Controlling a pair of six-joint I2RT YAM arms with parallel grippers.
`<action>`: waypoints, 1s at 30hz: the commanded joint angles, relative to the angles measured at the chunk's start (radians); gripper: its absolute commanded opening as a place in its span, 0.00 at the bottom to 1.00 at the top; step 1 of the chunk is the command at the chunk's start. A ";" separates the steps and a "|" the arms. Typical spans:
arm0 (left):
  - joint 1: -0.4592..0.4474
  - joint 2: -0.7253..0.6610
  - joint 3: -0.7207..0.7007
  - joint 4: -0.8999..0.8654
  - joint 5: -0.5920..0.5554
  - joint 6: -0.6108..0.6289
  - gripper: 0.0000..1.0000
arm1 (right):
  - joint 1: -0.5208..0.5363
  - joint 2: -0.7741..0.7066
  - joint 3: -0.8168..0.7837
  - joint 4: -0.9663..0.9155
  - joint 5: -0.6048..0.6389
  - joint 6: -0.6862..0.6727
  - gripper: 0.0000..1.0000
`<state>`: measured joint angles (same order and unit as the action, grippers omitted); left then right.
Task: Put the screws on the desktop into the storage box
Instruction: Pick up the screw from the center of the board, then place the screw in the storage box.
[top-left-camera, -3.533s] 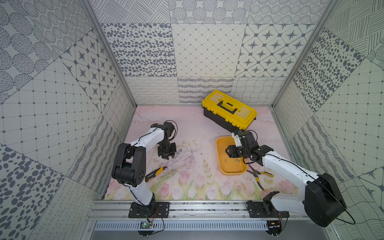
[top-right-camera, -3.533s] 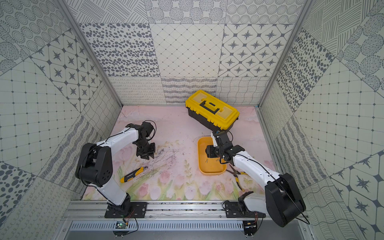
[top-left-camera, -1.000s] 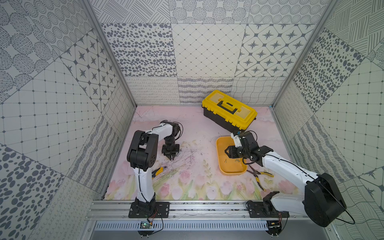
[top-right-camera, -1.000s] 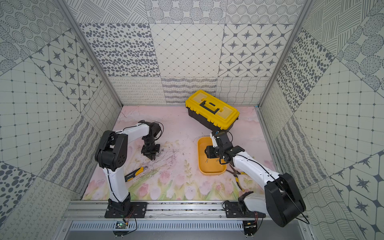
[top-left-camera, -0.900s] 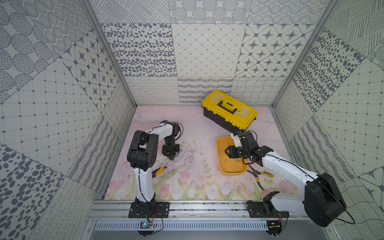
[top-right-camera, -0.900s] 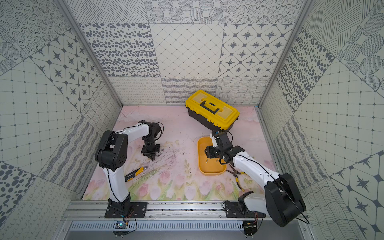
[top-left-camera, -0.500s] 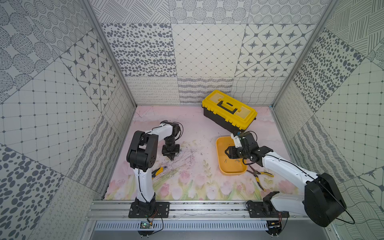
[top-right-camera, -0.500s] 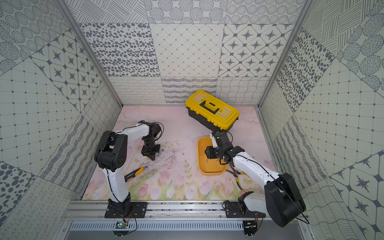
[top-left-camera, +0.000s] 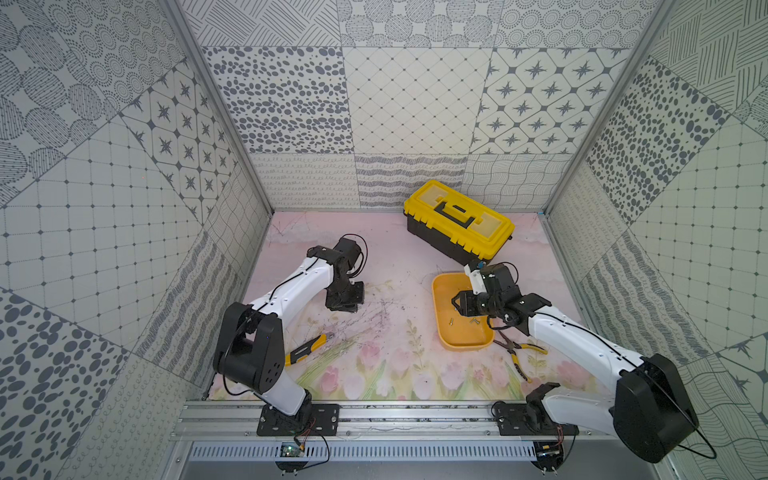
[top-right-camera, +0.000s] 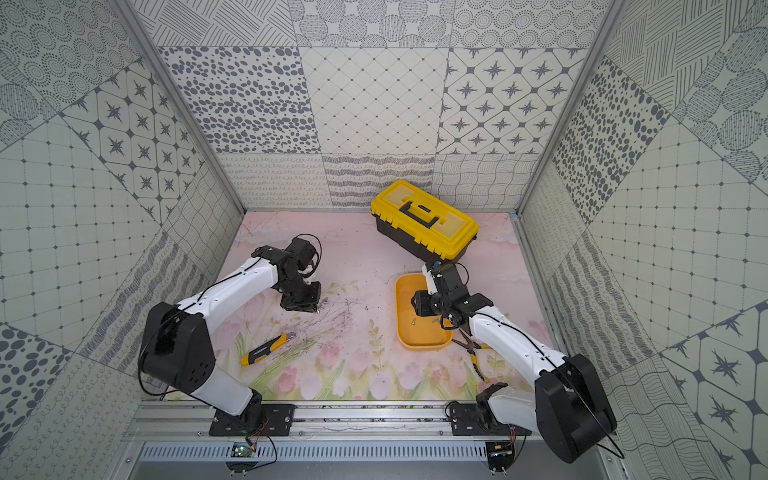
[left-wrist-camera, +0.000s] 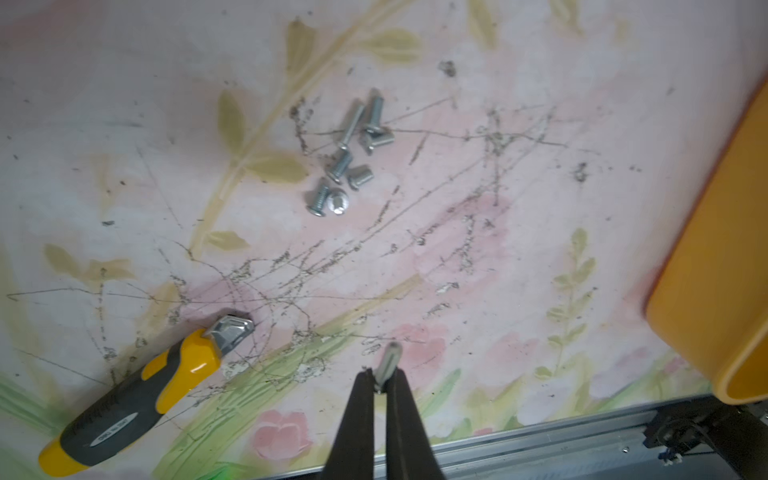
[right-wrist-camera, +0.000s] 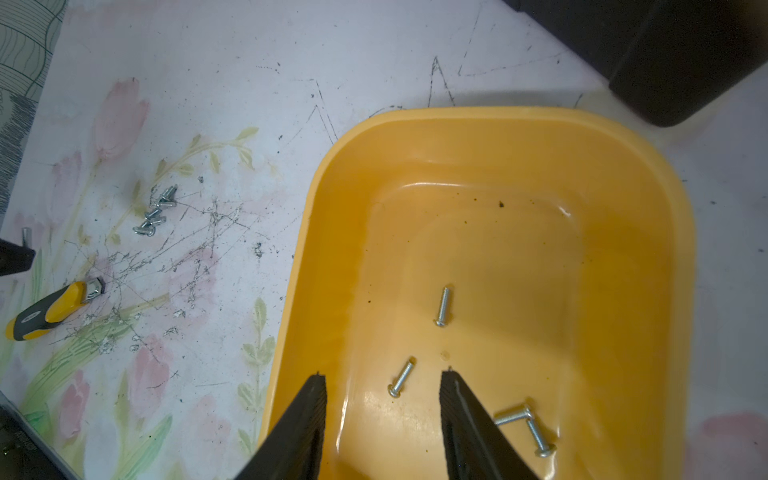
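Note:
The robot's left gripper will next carry the screw across the desktop over the near half of the storage box (top-left-camera: 465, 338) and release it, since other screws are already inside.
Several small silver screws (left-wrist-camera: 349, 162) lie in a loose cluster on the scuffed pink tulip-print desktop (top-left-camera: 395, 266); the right wrist view shows the same cluster (right-wrist-camera: 156, 212). My left gripper (left-wrist-camera: 380, 376) is shut on one screw (left-wrist-camera: 389, 359), which sticks out past the fingertips, and hovers just off the cluster (top-left-camera: 347, 307). The orange-yellow storage box (top-left-camera: 465, 338) sits right of centre and holds several screws (right-wrist-camera: 442, 307). My right gripper (right-wrist-camera: 382, 372) stands open over the box's floor with nothing between its fingers.
A black toolbox with a yellow lid (top-left-camera: 457, 224) stands behind the storage box. A yellow-and-grey utility knife (top-left-camera: 305, 347) lies front left of the screws. Yellow-handled pliers (top-left-camera: 519, 349) lie beside the box's front right corner. A metal rail (top-left-camera: 395, 419) runs along the front edge.
Since the earliest frames the left arm has swung round, and its gripper sits slightly further right. Over the last second its jaws closed on a screw. The right arm stays over the box.

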<state>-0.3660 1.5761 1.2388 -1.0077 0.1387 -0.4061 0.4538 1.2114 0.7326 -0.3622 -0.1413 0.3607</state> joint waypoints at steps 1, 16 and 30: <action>-0.170 -0.068 0.019 0.076 0.122 -0.169 0.00 | -0.034 -0.051 -0.010 0.024 0.019 0.023 0.48; -0.596 0.438 0.547 0.040 0.026 -0.227 0.00 | -0.199 -0.183 -0.055 0.022 -0.018 0.087 0.48; -0.597 0.622 0.844 -0.112 -0.046 -0.172 0.48 | -0.205 -0.197 -0.034 -0.033 0.009 0.086 0.53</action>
<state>-0.9672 2.2078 2.0331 -1.0100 0.1478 -0.5980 0.2520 1.0344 0.6857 -0.3943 -0.1410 0.4400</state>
